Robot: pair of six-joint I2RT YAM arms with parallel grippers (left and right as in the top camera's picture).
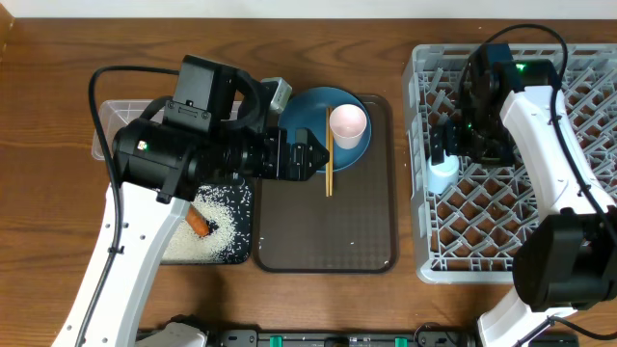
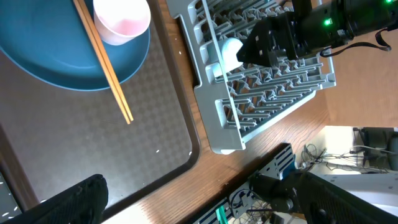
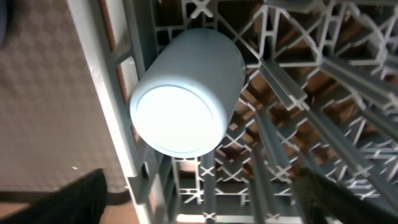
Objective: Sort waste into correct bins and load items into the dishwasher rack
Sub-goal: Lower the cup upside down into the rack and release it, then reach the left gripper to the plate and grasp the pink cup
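Note:
My left gripper moves outward and down onto the pinkish-white cup's rim beside the chopsticks next, since that cup sits below and outward of the open gripper.
A light-blue cup [image 3: 186, 93] stands upside down in the grey dishwasher rack [image 1: 540, 241], by its left wall [image 3: 106, 74]. My right gripper [image 1: 445, 154] hangs open just above the cup [image 1: 443, 175] and is not touching it. The cup [image 2: 230, 53] also shows in the left wrist view. On the dark-blue plate [image 1: 313, 120] sit a pinkish-white cup [image 1: 348, 123] and wooden chopsticks [image 1: 328, 159]. My left gripper [image 1: 313, 159] is open and empty at the plate's near edge, over the brown tray. The shallow black tray [image 1: 246, 217] holds rice [image 1: 217, 231] and an orange carrot [image 1: 200, 224].
The plate rests at the back of a dark brown serving tray [image 1: 328, 231]. The clear tub [image 1: 106, 125] lies behind the black tray, mostly hidden by my left arm. A pale crumpled thing [image 1: 280, 93] shows at its right end. Bare wooden table surrounds everything.

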